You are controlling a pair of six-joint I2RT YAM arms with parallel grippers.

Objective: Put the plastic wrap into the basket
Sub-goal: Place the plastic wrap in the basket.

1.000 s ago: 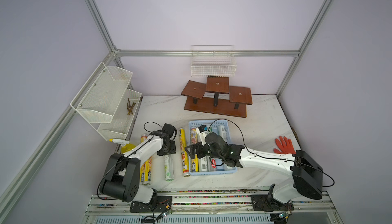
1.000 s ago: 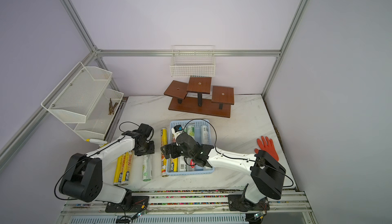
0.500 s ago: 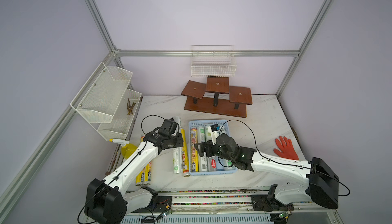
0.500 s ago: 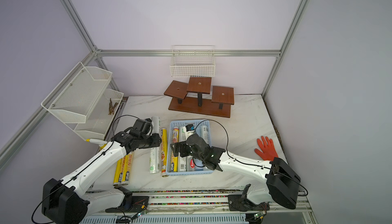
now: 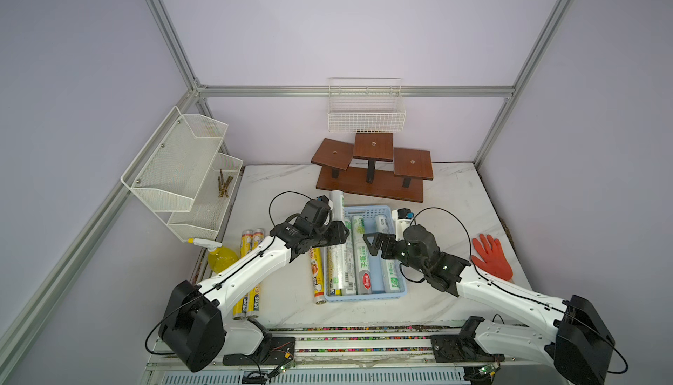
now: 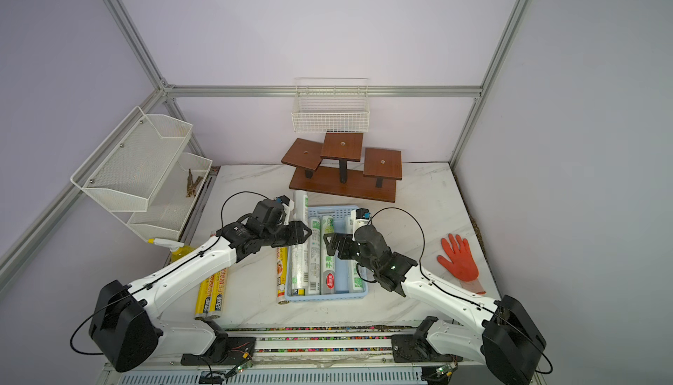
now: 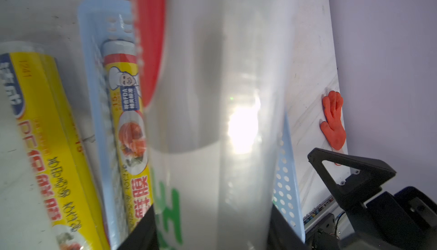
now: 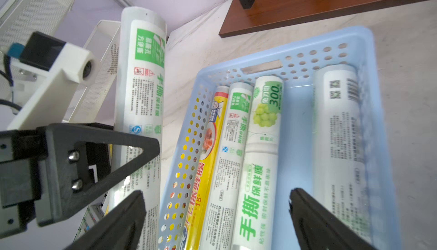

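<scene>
My left gripper will cross the basket and go down into the gap between the white rolls to release, since the basket's bottom shows bare there.
My left gripper (image 5: 337,235) (image 6: 300,235) (image 7: 211,232) is shut on a silvery-white roll of plastic wrap with green print (image 5: 337,204) (image 6: 301,204) (image 7: 212,95) (image 8: 142,83). The roll is held over the left part of the light blue basket (image 5: 364,295) (image 6: 327,295) (image 8: 369,54), with its far end tipped up. Several rolls lie in the basket (image 8: 260,142). One yellow roll (image 5: 317,274) lies on the table against the basket's left side. My right gripper (image 5: 371,244) (image 6: 333,244) (image 8: 216,195) stands open and empty above the basket's middle.
Two yellow rolls (image 5: 251,292) lie side by side at the left, partly under my left arm. A yellow spray bottle (image 5: 220,259) sits below the white mesh rack (image 5: 182,168). A wooden stand (image 5: 371,175) and a white wire basket (image 5: 366,110) are behind. An orange glove (image 5: 491,259) lies right.
My left gripper lifted the silvery-white roll off the table and carried it right, over the basket's left part. The right gripper drifted right over the basket and stayed open.
</scene>
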